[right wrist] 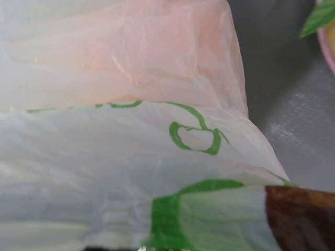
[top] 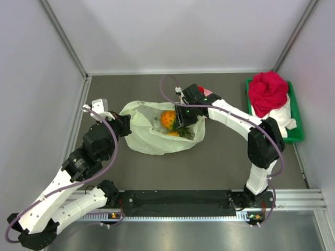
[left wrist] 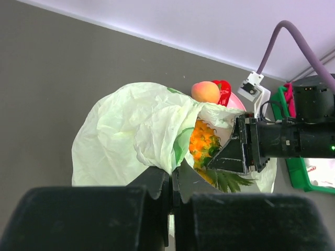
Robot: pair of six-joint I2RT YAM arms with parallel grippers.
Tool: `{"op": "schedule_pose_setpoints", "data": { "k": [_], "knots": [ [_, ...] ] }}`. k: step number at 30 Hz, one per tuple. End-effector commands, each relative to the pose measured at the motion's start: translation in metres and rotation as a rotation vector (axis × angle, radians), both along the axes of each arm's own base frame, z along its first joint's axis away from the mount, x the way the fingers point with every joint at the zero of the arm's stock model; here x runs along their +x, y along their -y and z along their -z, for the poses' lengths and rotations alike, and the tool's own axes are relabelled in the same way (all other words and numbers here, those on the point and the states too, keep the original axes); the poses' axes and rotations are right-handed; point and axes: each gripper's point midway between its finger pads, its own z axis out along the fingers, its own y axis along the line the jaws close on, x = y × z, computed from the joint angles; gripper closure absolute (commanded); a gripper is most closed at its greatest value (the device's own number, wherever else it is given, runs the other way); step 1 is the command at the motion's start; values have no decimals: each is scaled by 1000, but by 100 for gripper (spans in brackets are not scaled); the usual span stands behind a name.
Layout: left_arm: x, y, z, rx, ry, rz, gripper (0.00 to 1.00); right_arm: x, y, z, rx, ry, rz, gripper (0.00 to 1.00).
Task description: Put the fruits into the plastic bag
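Note:
My right gripper has the pineapple inside the bag's opening (top: 164, 123) already. It will next move toward my left gripper and slightly back, then open.
The pale-green plastic bag (top: 149, 137) lies open on the dark table. My left gripper (left wrist: 177, 170) is shut on the bag's rim and holds it up at the near left side. The orange pineapple (top: 168, 119) with its green crown (left wrist: 230, 180) sits inside the bag's mouth. My right gripper (top: 181, 121) reaches in from the right, its jaws closed round the pineapple, one black finger (left wrist: 233, 151) in front of the fruit. An orange-yellow fruit (left wrist: 205, 92) and a red one (left wrist: 224, 90) rest on the pink plate (left wrist: 236, 102) behind the bag. The right wrist view is filled by bag film (right wrist: 131, 157).
A green tray (top: 294, 112) at the far right holds a big red cloth bundle (top: 268, 91) and a white cloth (top: 285, 117). Grey walls close the table at the back and on both sides. The right arm arches over the pink plate.

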Motion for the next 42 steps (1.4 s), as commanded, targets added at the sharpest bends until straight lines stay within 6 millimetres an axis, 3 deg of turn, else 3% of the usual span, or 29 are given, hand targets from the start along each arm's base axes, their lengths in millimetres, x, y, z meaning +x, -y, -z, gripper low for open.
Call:
{"op": "schedule_pose_setpoints", "data": {
  "k": [1, 5, 9, 10, 12, 13, 15, 16, 19, 25, 35, 40, 42],
  "knots": [
    [-3, -16, -5, -38, 12, -71, 100, -13, -35, -13, 121, -13, -72, 100],
    [-6, -25, -6, -47, 22, -102, 100, -26, -57, -6, 168, -61, -108, 100],
    [-7, -25, 1, -55, 7, -105, 100, -24, -66, -2, 179, -87, -114, 100],
    [-7, -23, 4, -62, 0, -102, 100, -23, -67, -3, 178, -83, -118, 90],
    [-6, -21, 10, -64, -14, -96, 100, -19, -69, -11, 189, -65, -121, 80],
    [-6, -20, 10, -71, -17, -98, 100, -19, -69, -17, 199, -52, -126, 68],
    [-4, -18, 16, -62, -31, -99, 100, -19, -72, -25, 221, -40, -136, 57],
    [-3, -18, 16, -59, -33, -99, 100, -19, -74, -34, 239, -24, -144, 47],
    [0, -14, 20, -32, -43, -89, 100, -19, -76, -47, 265, 4, -160, 33],
    [6, -5, 22, -20, -46, -74, 100, -16, -75, -81, 315, 80, -159, 24],
    [16, 3, 23, 8, -43, -62, 100, -13, -79, -127, 428, 187, -143, 20],
    [18, -2, 24, 5, -44, -98, 100, -17, -77, -163, 503, 266, -157, 21],
    [17, -14, 28, -12, -59, -174, 100, -19, -74, -171, 514, 290, -153, 21]
  ]
}}
